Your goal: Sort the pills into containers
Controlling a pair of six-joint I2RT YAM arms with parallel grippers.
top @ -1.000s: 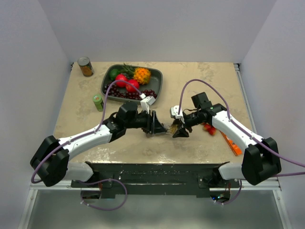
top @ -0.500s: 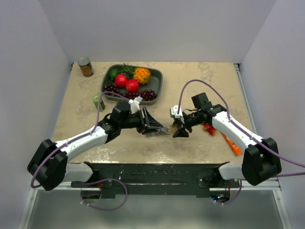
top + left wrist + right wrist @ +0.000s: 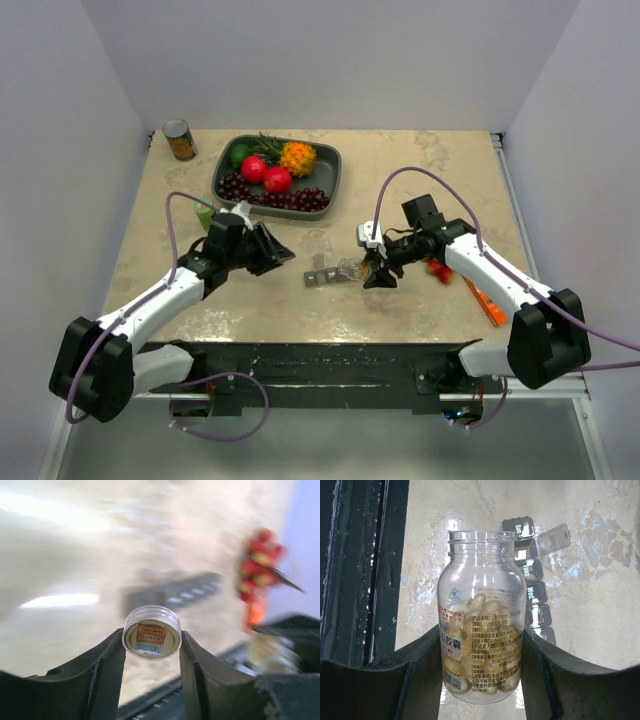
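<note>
The table (image 3: 273, 270) (image 3: 93, 606) next to the strip is empty, so I will next move my left gripper away from the strip and put the cap down there.
The containers are a narrow grey strip of lidded compartments (image 3: 322, 273) lying mid-table; in the right wrist view (image 3: 534, 587) day labels show and one lid (image 3: 553, 538) stands open. My right gripper (image 3: 376, 272) is shut on a clear, uncapped pill bottle (image 3: 481, 615) half full of yellow capsules (image 3: 485, 610), held just right of the strip. My left gripper (image 3: 282, 252) is well left of the strip, shut on the bottle's clear round cap (image 3: 151, 633). The strip looks blurred beyond it in the left wrist view (image 3: 175, 592).
A dark grey fruit tray (image 3: 333, 180) stands at the back, a tin can (image 3: 179, 140) at the back left corner. A small green bottle (image 3: 204, 213) stands by the left arm. A red item (image 3: 437, 268) and an orange packet (image 3: 487, 302) lie at the right.
My left gripper has drawn back to the left, away from the bottle and strip, carrying the cap. The right gripper and bottle have stayed in place.
</note>
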